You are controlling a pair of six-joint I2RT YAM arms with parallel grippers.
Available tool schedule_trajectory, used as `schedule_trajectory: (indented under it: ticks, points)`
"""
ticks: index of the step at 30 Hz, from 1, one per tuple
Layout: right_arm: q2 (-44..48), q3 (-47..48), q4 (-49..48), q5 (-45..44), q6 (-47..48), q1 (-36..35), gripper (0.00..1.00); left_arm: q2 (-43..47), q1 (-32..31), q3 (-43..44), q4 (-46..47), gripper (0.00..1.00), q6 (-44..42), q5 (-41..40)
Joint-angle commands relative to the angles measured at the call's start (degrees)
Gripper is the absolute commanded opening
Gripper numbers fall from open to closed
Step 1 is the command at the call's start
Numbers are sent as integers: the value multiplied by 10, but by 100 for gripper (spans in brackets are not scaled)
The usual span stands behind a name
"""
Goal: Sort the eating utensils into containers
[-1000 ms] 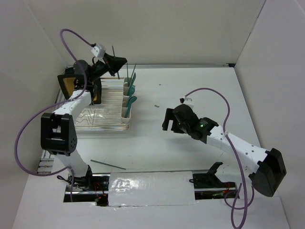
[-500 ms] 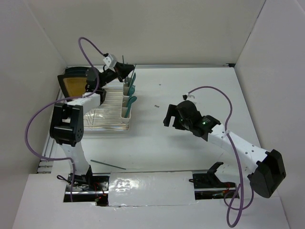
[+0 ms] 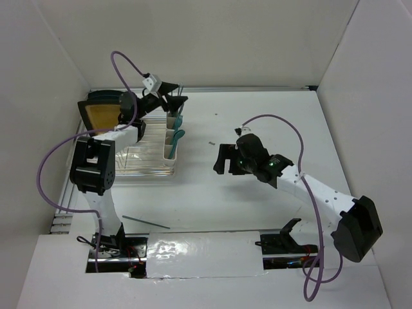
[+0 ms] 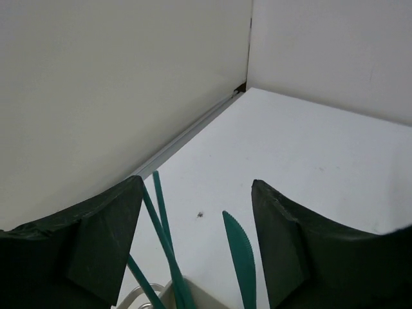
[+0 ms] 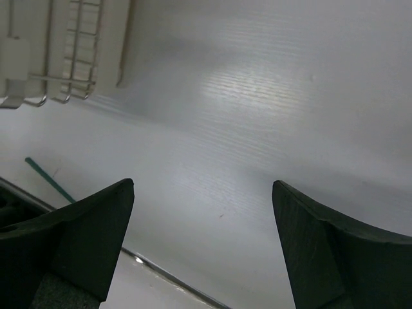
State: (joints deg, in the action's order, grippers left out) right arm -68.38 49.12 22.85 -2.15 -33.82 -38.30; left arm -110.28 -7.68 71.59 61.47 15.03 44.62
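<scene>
I should move my right gripper back and to the left in the top view next and lower it onto the slim utensil's nearer end (image 3: 167,226), because that end is still outside the cups.
The cream-white containers (image 3: 171,137) stand in a row at the right edge of the wire rack. Teal eating utensils (image 3: 179,111) stick up out of them. My left gripper (image 3: 178,97) hovers open just over the far cup. In the left wrist view a teal knife blade (image 4: 240,261) and two teal handles (image 4: 165,239) rise from the cup rim (image 4: 196,297) between the spread jaws of my left gripper (image 4: 196,182), touching neither finger. One more slim utensil (image 3: 146,222) lies on the table near the front edge, and its teal handle (image 5: 49,180) shows in the right wrist view. My right gripper (image 3: 220,161) (image 5: 203,185) hangs open and empty over the table's middle.
The wire dish rack (image 3: 138,153) sits at the left, with a tan-and-black board (image 3: 102,113) standing at its far left. A tiny dark speck (image 3: 211,143) lies on the table right of the cups. White walls close in at the back and both sides.
My left gripper has swung right over the cups and opened, letting go of the utensil it held. The right gripper has drifted a little to the left.
</scene>
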Motion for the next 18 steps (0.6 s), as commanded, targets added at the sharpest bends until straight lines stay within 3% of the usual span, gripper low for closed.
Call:
schedule_trajectory:
  ticks: [1, 2, 3, 7, 13, 15, 18]
  points:
    - [27, -14, -96, 73, 89, -18, 93, 71, 7, 16, -3, 81, -1, -46]
    - [36, -14, -115, 120, 115, -34, 93, 90, 17, 37, -62, 85, 11, -74]
    - [38, -14, -115, 121, 115, -34, 93, 90, 23, 37, -63, 85, 11, -74]
    - [14, 19, -122, 149, 203, -80, 91, 156, 42, 89, -223, 87, 27, -147]
    - [-101, 68, -150, 104, 219, -198, 88, 277, 75, 104, -397, 88, 16, -205]
    - [-128, 68, -181, 80, 199, -243, 86, 324, 95, 108, -491, 88, 13, -204]
    - [-176, 62, -226, 48, 184, -293, 81, 398, 117, 79, -560, 88, 10, -184]
